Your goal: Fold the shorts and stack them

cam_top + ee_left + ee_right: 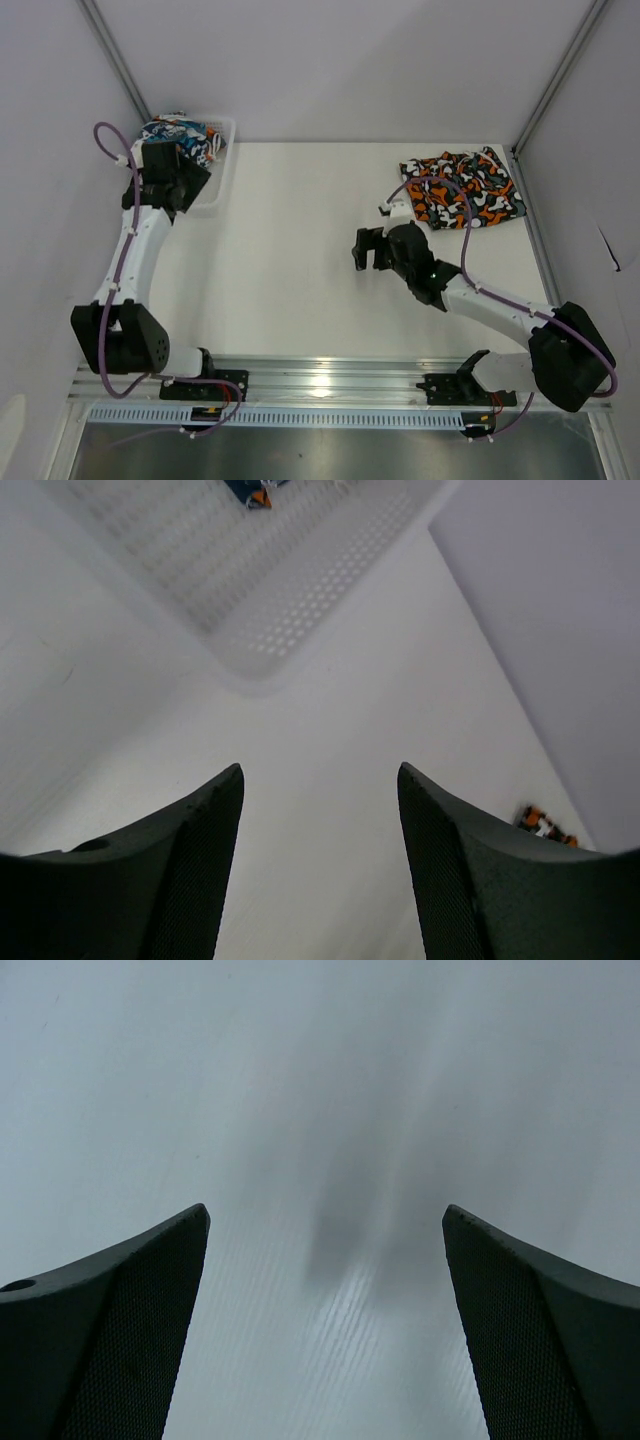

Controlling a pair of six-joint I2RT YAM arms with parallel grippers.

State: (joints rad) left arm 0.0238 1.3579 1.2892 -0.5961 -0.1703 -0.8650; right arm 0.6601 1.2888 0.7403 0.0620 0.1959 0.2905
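The camouflage pair is folded already. I will next move my left gripper outward over the basket and down onto the cartoon shorts [187,134] [252,492].
The camouflage shorts [463,187], orange, black and white, lie folded flat at the table's back right; a sliver of them [545,825] shows far off in the left wrist view. The blue-teal cartoon shorts [180,131] lie bunched in the white mesh basket [222,170] at the back left, and only a scrap of them [256,492] shows to the left wrist. My left gripper [190,190] [320,770] hovers open by the basket's near corner, holding nothing. My right gripper [360,250] [325,1210] stands wide open over bare table, left of and nearer than the camouflage shorts.
The basket's perforated corner [270,600] lies just ahead of the left fingers. White walls close in the table [300,270] on the left, back and right. A metal rail [330,380] carrying both arm bases runs along the near edge.
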